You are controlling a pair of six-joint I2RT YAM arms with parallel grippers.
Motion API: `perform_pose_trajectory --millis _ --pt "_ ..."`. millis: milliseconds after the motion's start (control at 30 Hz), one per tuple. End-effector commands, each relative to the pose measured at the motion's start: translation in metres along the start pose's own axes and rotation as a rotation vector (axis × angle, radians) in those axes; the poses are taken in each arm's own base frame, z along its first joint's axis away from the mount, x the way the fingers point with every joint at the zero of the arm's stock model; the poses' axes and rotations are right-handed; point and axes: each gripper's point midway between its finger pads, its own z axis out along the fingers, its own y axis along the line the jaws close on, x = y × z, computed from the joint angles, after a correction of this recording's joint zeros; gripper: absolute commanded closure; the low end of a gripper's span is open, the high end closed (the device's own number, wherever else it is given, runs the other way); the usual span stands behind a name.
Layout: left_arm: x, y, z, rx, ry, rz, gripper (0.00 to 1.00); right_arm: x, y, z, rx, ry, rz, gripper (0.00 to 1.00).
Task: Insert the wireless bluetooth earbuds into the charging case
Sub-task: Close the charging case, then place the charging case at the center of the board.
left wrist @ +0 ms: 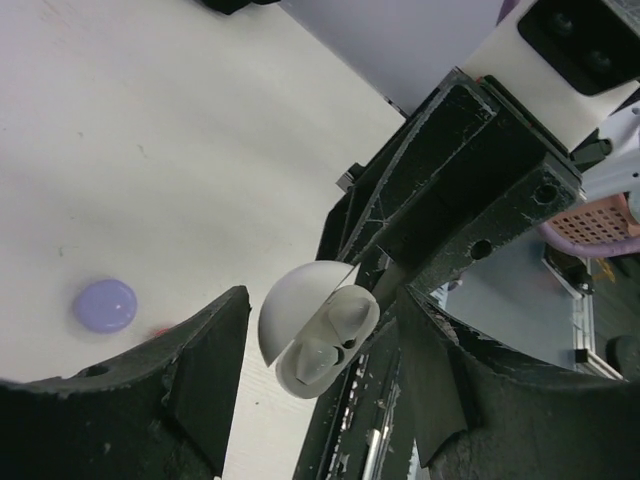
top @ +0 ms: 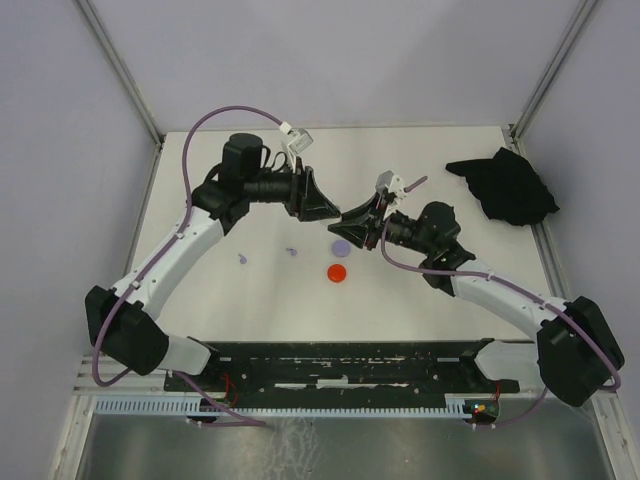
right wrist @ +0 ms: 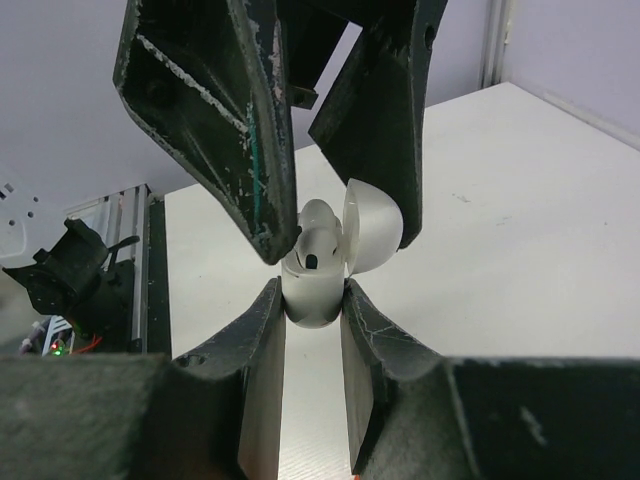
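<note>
My right gripper will tilt down to the bare tabletop beside the red and lilac discs, lower and release the charging case [right wrist: 312, 290], as its wells hold both earbuds.
A white charging case [right wrist: 312, 290] hangs above the table with its domed lid [right wrist: 372, 235] swung open. My right gripper [right wrist: 313, 297] is shut on the case's lower body. Two whitish wireless bluetooth earbuds [left wrist: 345, 312] [left wrist: 310, 362] sit in its wells. My left gripper [left wrist: 320, 350] is open, its fingers [right wrist: 262, 200] standing either side of the case's top and lid, with a gap showing on the lid side. In the top view the two grippers [top: 325, 208] [top: 358, 226] meet tip to tip at mid-table and hide the case. Two tiny lilac hooked pieces [top: 243, 258] [top: 291, 251] lie on the table to the left.
A lilac round disc [top: 341, 246] [left wrist: 105, 305] and a red round disc [top: 338, 272] lie on the white table just below the grippers. A black cloth [top: 505, 185] is bunched at the back right. Frame posts stand at the table's far corners.
</note>
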Motion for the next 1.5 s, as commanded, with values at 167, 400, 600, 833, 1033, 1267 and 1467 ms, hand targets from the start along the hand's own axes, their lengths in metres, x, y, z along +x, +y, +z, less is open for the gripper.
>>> perform_pose_trajectory --millis 167,400,600,833,1033,1267,1467 --pt "-0.01 -0.037 -0.009 0.178 -0.033 0.055 0.34 -0.019 -0.004 0.007 -0.007 -0.047 0.019 0.98" --pt "-0.009 -0.041 -0.012 0.187 -0.035 0.065 0.35 -0.005 -0.013 -0.001 0.025 -0.02 0.114 0.98" --pt "-0.004 0.027 -0.02 -0.193 -0.054 -0.025 0.33 0.028 -0.041 -0.023 0.199 0.108 0.221 0.98" --pt "0.012 0.119 -0.094 -0.8 -0.135 -0.18 0.31 0.085 -0.068 -0.075 0.446 0.296 0.415 0.98" --pt "0.042 0.153 -0.138 -0.993 -0.184 -0.336 0.26 0.129 -0.073 -0.095 0.555 0.373 0.597 0.96" --pt "0.088 0.191 -0.169 -1.144 -0.185 -0.486 0.25 0.174 -0.079 -0.091 0.573 0.505 0.758 0.92" --pt "0.115 0.217 -0.193 -1.259 -0.177 -0.57 0.12 0.2 -0.086 -0.073 0.547 0.516 0.889 0.89"
